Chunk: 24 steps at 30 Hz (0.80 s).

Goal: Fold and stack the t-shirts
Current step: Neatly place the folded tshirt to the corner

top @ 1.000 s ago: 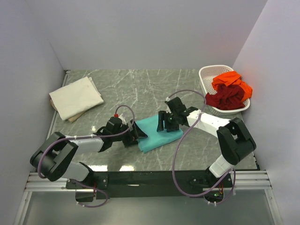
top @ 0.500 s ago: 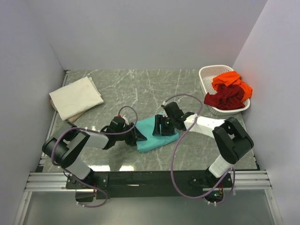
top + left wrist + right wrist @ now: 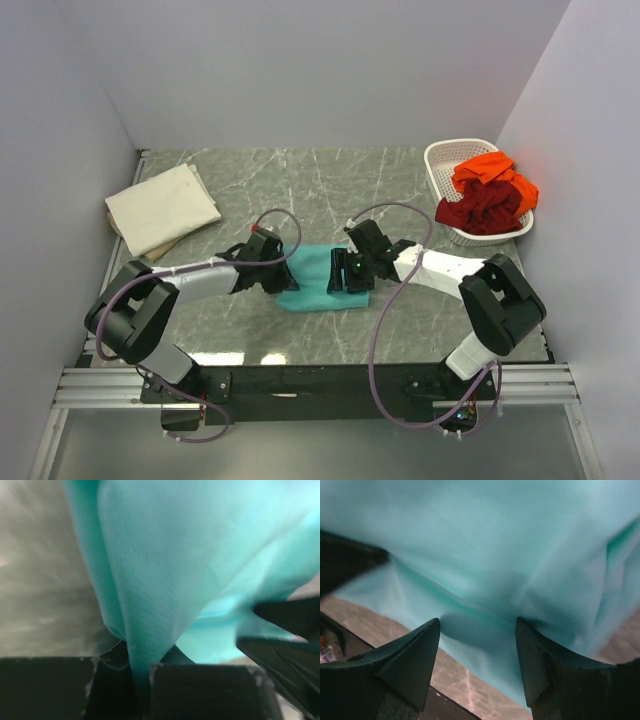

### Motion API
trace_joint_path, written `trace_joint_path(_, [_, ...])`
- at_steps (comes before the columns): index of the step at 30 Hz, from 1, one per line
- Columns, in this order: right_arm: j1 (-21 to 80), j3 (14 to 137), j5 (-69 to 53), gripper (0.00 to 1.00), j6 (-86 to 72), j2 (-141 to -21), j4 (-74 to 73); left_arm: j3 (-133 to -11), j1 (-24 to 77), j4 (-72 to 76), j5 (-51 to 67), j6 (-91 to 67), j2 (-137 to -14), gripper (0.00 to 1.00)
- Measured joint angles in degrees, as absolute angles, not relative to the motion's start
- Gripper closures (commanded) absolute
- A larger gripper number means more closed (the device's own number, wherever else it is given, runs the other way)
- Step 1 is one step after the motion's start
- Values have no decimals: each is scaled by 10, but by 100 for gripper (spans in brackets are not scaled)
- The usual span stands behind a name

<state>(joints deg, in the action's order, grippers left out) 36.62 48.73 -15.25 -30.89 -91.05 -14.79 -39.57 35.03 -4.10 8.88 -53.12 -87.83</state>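
My left gripper should next lift the teal t-shirt outward over the already folded cream t-shirt (image 3: 161,207), to the left in the top view, then lower and release it.
A folded teal t-shirt (image 3: 312,283) lies mid-table between both arms. My left gripper (image 3: 284,277) is shut on its left edge; in the left wrist view a fold of teal cloth (image 3: 165,565) is pinched between the dark jaws of that gripper (image 3: 141,669). My right gripper (image 3: 346,272) stands open at the shirt's right edge. In the right wrist view its fingertips (image 3: 431,632) touch the teal cloth (image 3: 490,550) without clamping it. A folded cream t-shirt (image 3: 161,207) lies at the back left. Orange (image 3: 494,170) and dark red (image 3: 484,209) t-shirts sit crumpled in a basket.
The white lattice basket (image 3: 438,162) stands at the back right corner. Grey walls close in the marble table (image 3: 300,180) on three sides. Purple cables loop over both arms above the shirt.
My left gripper has shut on the teal shirt's left edge. My right gripper and the shirt have shifted left, and my left gripper has shifted slightly away from the arm bases.
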Motion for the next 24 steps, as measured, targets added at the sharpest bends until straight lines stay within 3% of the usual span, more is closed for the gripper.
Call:
trace_joint_path(11, [366, 521, -79, 30, -285, -837, -279, -602, 282, -252, -39, -352, -980, 99])
trace_joint_path(24, [366, 500, -67, 30, -287, -792, -297, -782, 154, -350, -102, -215, -1011, 99])
